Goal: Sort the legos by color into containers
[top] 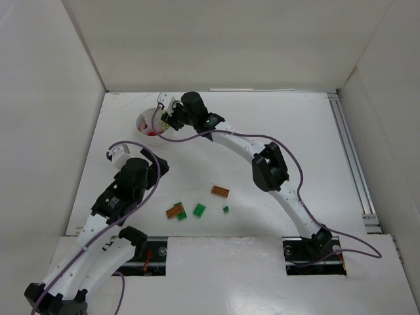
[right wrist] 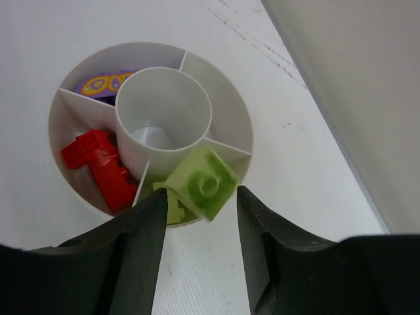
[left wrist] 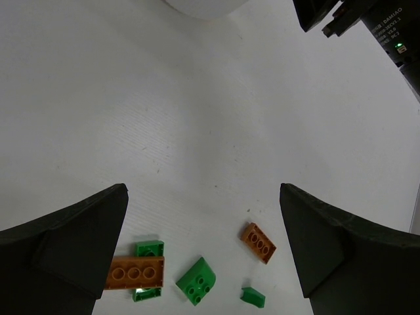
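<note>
My left gripper should next move back and to the right in the top view, then down over the middle green brick [top: 199, 210], as the bare table around it leaves room for the fingers.
The white round dish [right wrist: 223, 98] has wedge compartments around a centre cup; it shows at the table's back left in the top view [top: 143, 122]. It holds red bricks [right wrist: 98, 164], a lilac piece [right wrist: 98, 84] and a yellow-green piece [right wrist: 172, 205]. My right gripper [right wrist: 200, 197] hangs over the dish's near rim, its jaws opening to let go of a yellow-green brick [right wrist: 205, 180], which is tilted above the yellow-green compartment. My left gripper [left wrist: 203, 249] is open and empty above the table. Below it lie two orange bricks [left wrist: 134, 273] [left wrist: 258, 242] and green bricks [left wrist: 197, 281] [left wrist: 252, 297].
The loose bricks lie in a cluster near the table's front centre [top: 197, 210]. White walls close in the table on the left, back and right. A metal rail [top: 351, 157] runs along the right side. The right arm's body [left wrist: 367, 26] shows at the left wrist view's top right.
</note>
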